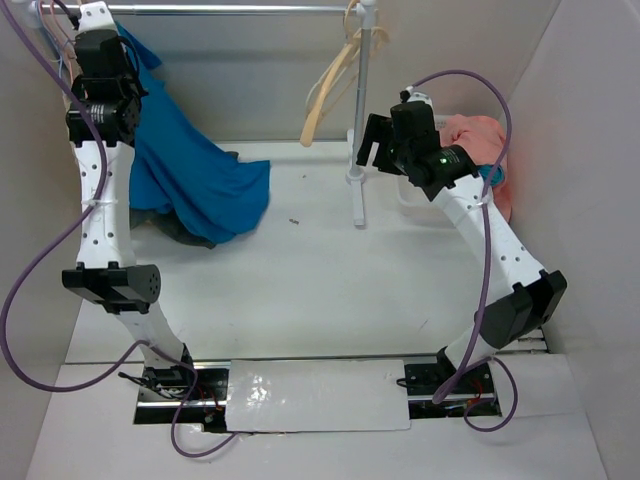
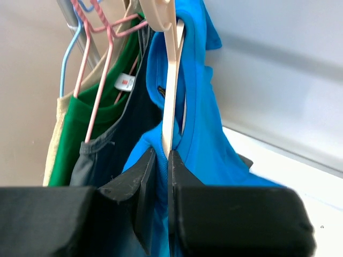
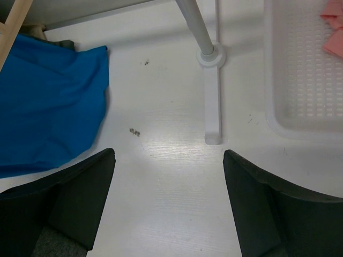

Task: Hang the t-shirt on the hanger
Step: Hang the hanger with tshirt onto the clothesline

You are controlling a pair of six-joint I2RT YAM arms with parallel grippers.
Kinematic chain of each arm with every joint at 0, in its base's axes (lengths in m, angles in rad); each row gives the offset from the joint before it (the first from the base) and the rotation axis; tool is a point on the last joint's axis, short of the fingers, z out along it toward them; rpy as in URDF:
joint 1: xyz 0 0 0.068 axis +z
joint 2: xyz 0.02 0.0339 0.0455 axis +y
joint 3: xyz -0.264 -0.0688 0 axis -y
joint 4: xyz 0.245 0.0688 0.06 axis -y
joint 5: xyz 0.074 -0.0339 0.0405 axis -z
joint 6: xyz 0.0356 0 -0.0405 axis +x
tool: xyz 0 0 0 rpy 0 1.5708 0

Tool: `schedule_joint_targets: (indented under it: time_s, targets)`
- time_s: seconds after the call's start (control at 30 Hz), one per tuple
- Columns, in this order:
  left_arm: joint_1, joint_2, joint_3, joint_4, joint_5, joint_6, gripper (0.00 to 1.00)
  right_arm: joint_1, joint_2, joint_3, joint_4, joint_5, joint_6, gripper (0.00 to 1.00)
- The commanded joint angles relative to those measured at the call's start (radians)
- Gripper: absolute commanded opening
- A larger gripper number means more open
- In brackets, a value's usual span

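Note:
The hanger, already inside the t-shirt, goes with my left gripper toward the wire-hung garments on its left in the top view next and gets released.
The royal-blue t-shirt hangs from the top left of the rail down onto the table. It also shows in the left wrist view and the right wrist view. The tan hanger runs inside its neck opening, and part of it shows in the left wrist view. My left gripper is raised at the rail, shut on the hanger's arm with the shirt's neckline. My right gripper is open and empty above the table, by the rack post.
A rack rail on a white post carries a pale cream hanger. Green and dark garments hang on wire hangers. A white basket holds a salmon-pink cloth. A dark grey shirt lies under the blue one.

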Motion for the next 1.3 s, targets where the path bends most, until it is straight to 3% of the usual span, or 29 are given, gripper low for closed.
schedule_joint_targets:
  time_s: [0.0,0.5,0.93,1.27]
  targets:
    - [0.025,0.021,0.103,0.118,0.008,0.01,0.0,-0.007,0.008,0.037,-0.005,-0.018,0.014,0.89]
    - [0.181,0.057,0.094,0.093,0.137,-0.004,0.0,-0.007,0.037,0.052,-0.008,-0.037,0.023,0.89]
    - [0.201,0.086,0.124,0.059,0.26,0.014,0.0,-0.007,0.037,0.043,0.001,-0.046,0.032,0.89]
    - [0.182,0.141,0.14,0.087,0.269,0.014,0.0,-0.007,0.037,0.025,0.001,-0.055,0.032,0.89]
